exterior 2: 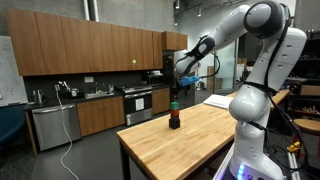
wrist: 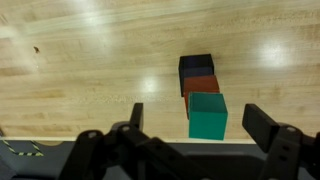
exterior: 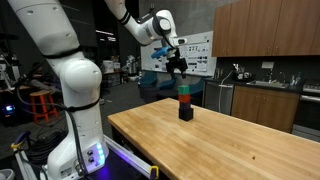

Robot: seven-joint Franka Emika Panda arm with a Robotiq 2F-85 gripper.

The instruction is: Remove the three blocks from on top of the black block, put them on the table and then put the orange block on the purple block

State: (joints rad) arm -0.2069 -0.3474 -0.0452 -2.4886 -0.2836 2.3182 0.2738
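My gripper lowers to the green block next and brings its open fingers down on either side of the block.
In both exterior views a stack of blocks stands on the wooden table (exterior: 245, 150) (exterior 2: 195, 145). The green block (exterior: 184, 92) (wrist: 207, 115) tops it, and the orange block (exterior: 184, 99) (wrist: 200, 85) is right under it. The dark lower part (exterior: 185, 112) (exterior 2: 174, 121) (wrist: 196, 66) holds the purple block and the black block, which I cannot tell apart here. My gripper (exterior: 177, 68) (exterior 2: 183, 88) (wrist: 199, 118) hangs open well above the stack, touching nothing. In the wrist view its fingers (wrist: 136, 113) flank the green block from above.
The stack is near the far end of the table (wrist: 80, 70), whose edges drop off on all sides. The robot's white base (exterior: 75, 120) (exterior 2: 245, 164) stands at one end. Kitchen cabinets (exterior 2: 90, 45) and counters (exterior: 265, 100) lie beyond the table.
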